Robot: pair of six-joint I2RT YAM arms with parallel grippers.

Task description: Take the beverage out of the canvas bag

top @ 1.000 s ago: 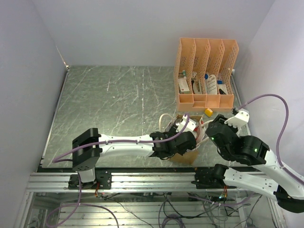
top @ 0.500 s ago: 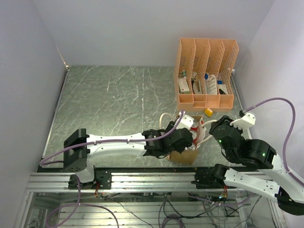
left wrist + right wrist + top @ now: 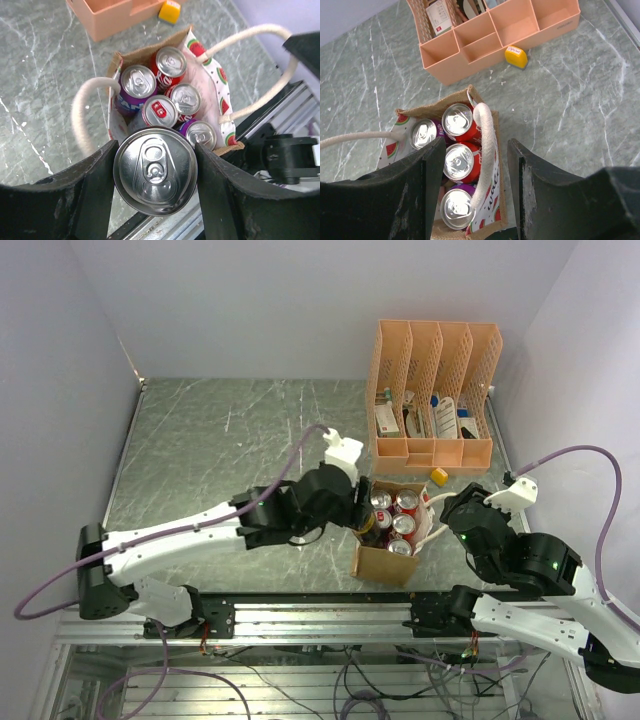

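Note:
The can in my left gripper should next go outward and to the left in the top view, then down, and I should release it, because bare tabletop lies below there.
The tan canvas bag (image 3: 383, 562) with white rope handles stands near the table's front edge. Several cans (image 3: 403, 523) stand upright inside it. My left gripper (image 3: 362, 518) is shut on a silver-topped beverage can (image 3: 155, 170) and holds it above the bag's left side, clear of the other cans (image 3: 158, 111). The bag's rim (image 3: 150, 47) lies below it. My right gripper (image 3: 475, 185) is open and empty. It hovers over the bag's right side, with a rope handle (image 3: 487, 145) between its fingers' line of sight and the cans (image 3: 458, 161).
A peach perforated file organizer (image 3: 432, 390) with small items stands behind the bag. A small yellow block (image 3: 438, 476) lies between them and shows in the right wrist view (image 3: 516, 56). The aluminium frame rail (image 3: 300, 618) runs just in front of the bag.
My left gripper has risen out of the bag with the can and drawn back to the left, uncovering the cans inside. The right arm has shifted slightly right, then held still.

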